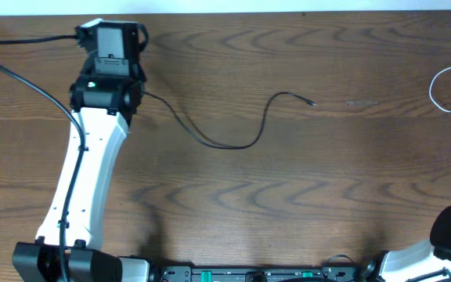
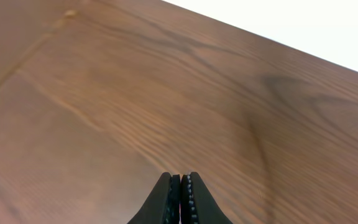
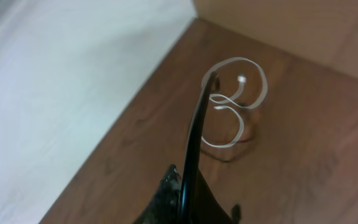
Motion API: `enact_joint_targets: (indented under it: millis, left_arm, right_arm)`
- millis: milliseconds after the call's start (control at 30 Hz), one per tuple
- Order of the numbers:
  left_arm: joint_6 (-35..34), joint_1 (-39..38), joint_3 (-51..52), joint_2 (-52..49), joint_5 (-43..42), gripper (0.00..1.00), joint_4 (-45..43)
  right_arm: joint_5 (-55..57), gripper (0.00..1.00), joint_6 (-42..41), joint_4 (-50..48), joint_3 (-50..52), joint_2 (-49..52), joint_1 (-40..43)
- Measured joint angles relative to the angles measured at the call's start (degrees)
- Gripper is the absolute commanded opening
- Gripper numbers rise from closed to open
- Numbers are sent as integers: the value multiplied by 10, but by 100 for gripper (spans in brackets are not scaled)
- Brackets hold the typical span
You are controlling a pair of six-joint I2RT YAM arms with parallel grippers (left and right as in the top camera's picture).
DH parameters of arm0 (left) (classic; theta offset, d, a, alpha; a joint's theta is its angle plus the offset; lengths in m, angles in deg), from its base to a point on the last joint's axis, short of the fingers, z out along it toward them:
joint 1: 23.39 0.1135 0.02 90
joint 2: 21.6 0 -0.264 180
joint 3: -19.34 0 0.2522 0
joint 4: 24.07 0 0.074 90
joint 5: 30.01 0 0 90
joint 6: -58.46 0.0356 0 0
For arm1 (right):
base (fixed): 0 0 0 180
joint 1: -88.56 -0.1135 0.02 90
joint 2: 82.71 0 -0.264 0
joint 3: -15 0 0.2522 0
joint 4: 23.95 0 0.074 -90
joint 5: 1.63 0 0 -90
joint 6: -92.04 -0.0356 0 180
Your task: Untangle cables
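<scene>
My right gripper moves down toward the bare wood on the near side of the white cable next, to release the black cable clear of that loop.
A thin black cable lies in a curve on the wooden table. One end is free at the middle; the other runs under my left arm at the far left. My left gripper is shut, and only bare wood shows ahead of it. A white cable lies looped at the table's far right edge, seen also as the white cable in the right wrist view. My right gripper is shut on another black cable, which sticks out stiffly toward the white loop.
The table's far edge meets a white surface. My right arm sits at the near right corner. A thick black robot cable trails off to the left of the left arm.
</scene>
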Motion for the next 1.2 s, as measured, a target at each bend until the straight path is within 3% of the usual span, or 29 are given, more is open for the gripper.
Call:
enact_joint_targets:
  millis: [333,733,800,867,900,1000,1033,1200]
  left_arm:
    - [5,-86,0,0,-47,7,-20]
    - [5,-127,0,0,-63,8,-47]
    - [5,-127,0,0,-70,7,-49]
    - [5,-127,0,0,-75,8,-49]
    - [5,-127,0,0,-76,7,-49]
    - [9,-127,0,0,-90,7,-54]
    - [16,-127,0,0,-101,7,-59]
    - [82,-127,0,0,-232,7,-88]
  right_arm:
    - [34,1,-60,-7,97,18,79]
    - [47,12,-57,-86,290,56,137]
    - [48,31,-52,-104,311,56,139]
    - [46,63,-46,-114,323,56,141]
    - [44,71,-43,-116,327,56,142]
    - [-5,80,-16,-135,327,56,146]
    - [-38,88,-1,-148,327,56,147]
    - [-315,97,130,-214,327,56,138]
